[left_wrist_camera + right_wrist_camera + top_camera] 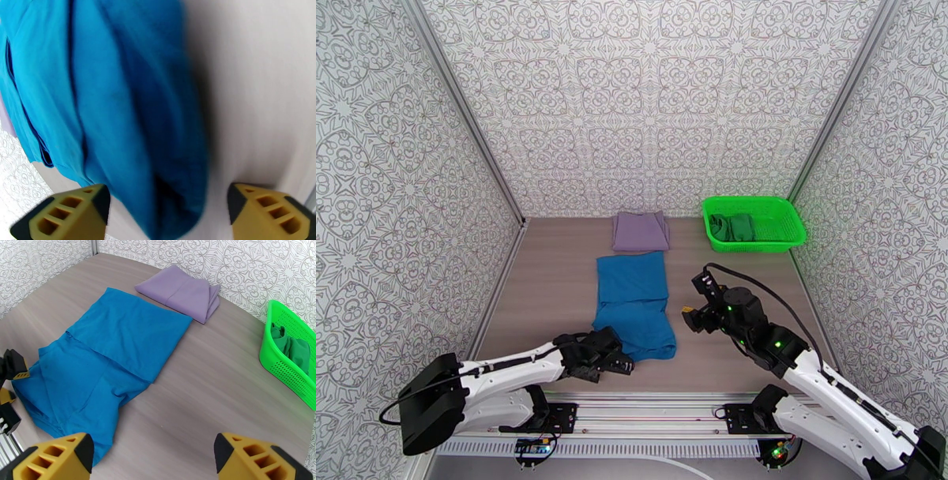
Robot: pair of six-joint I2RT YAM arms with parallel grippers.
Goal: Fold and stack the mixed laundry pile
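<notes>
The blue garment's other near corner already has my left gripper, so my right gripper must move back toward the base, turning and lowering onto the free one.
The bright blue garment (633,304) lies flat mid-table, partly folded into a long strip. My left gripper (621,365) sits at its near left corner. In the blurred left wrist view the blue cloth (130,118) runs down between the yellow fingertips (67,215), which stand wide apart, open. My right gripper (694,309) hovers just right of the blue garment, open over bare table (154,457). The lavender-grey garment (640,230) lies folded behind the blue one (114,350). The dark green garment (733,226) sits crumpled in the basket.
A bright green mesh basket (782,213) stands at the back right, near the right wall. Patterned walls close in the table on three sides. Bare table (553,276) lies left of the garments and between the blue garment and the basket.
</notes>
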